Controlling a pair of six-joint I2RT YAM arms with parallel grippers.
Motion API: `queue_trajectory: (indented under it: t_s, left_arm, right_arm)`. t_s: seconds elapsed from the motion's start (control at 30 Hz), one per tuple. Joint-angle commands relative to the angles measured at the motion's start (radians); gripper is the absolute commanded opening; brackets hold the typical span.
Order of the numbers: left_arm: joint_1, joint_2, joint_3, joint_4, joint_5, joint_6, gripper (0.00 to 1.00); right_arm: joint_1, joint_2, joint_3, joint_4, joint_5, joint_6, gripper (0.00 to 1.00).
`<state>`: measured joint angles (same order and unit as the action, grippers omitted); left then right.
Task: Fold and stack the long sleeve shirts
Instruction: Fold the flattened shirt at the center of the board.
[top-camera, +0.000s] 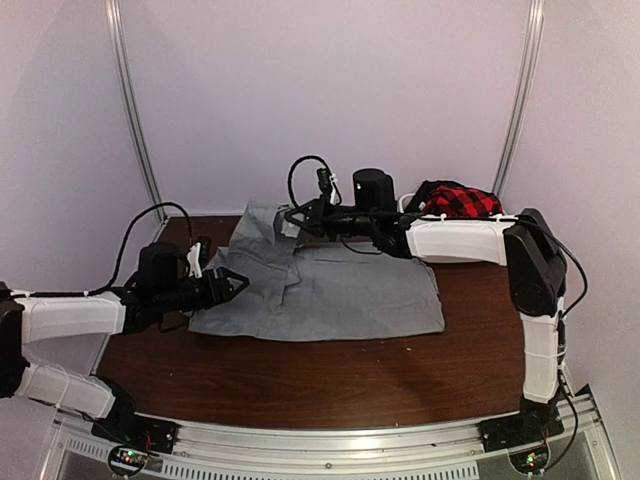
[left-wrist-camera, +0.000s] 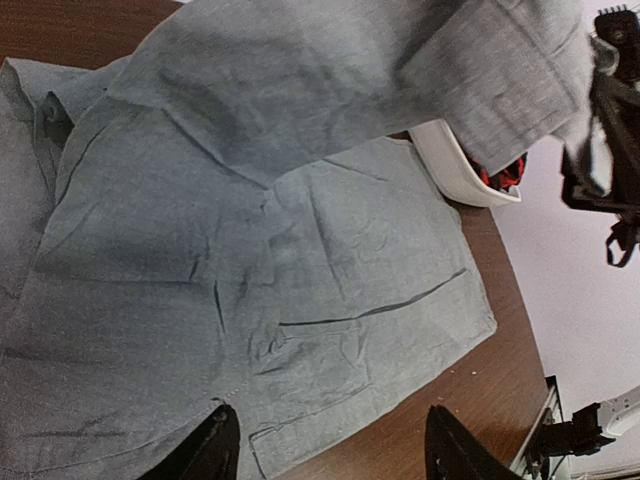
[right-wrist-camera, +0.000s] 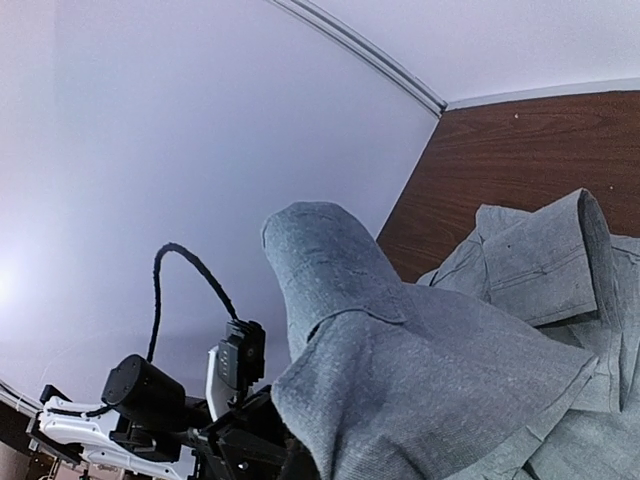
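The shirt's near side lies flat, so I will next move my right gripper down, back and to the right in the top view and let go of the sleeve on it.
A light-grey long sleeve shirt (top-camera: 340, 290) lies spread flat on the brown table, its hem toward the right. My right gripper (top-camera: 296, 216) is shut on one sleeve (top-camera: 262, 222) and holds it lifted over the shirt's back left part. In the right wrist view that sleeve (right-wrist-camera: 420, 360) drapes over the jaws and hides them. My left gripper (top-camera: 238, 285) hovers open at the shirt's left edge. Its fingertips (left-wrist-camera: 212, 452) stand wide apart over the shirt (left-wrist-camera: 250, 260) with nothing between them. A red-and-black plaid shirt (top-camera: 460, 201) sits bunched at the back right.
The plaid shirt rests in a white bin (left-wrist-camera: 450, 165) at the table's back right corner. Walls and metal frame posts (top-camera: 132, 110) close in the back and sides. Bare wood (top-camera: 330, 375) shows in front of the shirt. The left arm (right-wrist-camera: 140, 395) shows in the right wrist view.
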<state>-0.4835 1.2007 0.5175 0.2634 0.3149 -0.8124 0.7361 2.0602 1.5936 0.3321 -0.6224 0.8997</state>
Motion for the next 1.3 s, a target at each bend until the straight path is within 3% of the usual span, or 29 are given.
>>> queue_trajectory:
  t_s: [0.0, 0.3, 0.57, 0.9, 1.27]
  left_arm:
    - [0.01, 0.085, -0.013, 0.061, -0.1, 0.065, 0.65]
    - [0.018, 0.327, 0.051, 0.14, -0.118, 0.122, 0.65]
    - [0.022, 0.416, 0.07, 0.165, -0.111, 0.139, 0.64]
    - [0.022, 0.305, 0.003, 0.186, -0.178, 0.155, 0.65]
    - [0.023, 0.13, -0.002, 0.081, -0.241, 0.221, 0.67]
  right_arm:
    - [-0.014, 0.01, 0.078, 0.048, 0.022, 0.043, 0.0]
    - [-0.014, 0.001, 0.105, 0.024, 0.025, 0.031, 0.0]
    - [-0.014, 0.009, 0.07, 0.031, 0.004, 0.029, 0.0]
    - [0.01, -0.063, -0.101, 0.004, -0.027, -0.004, 0.0]
    - [0.044, -0.218, -0.364, -0.072, -0.018, -0.049, 0.0]
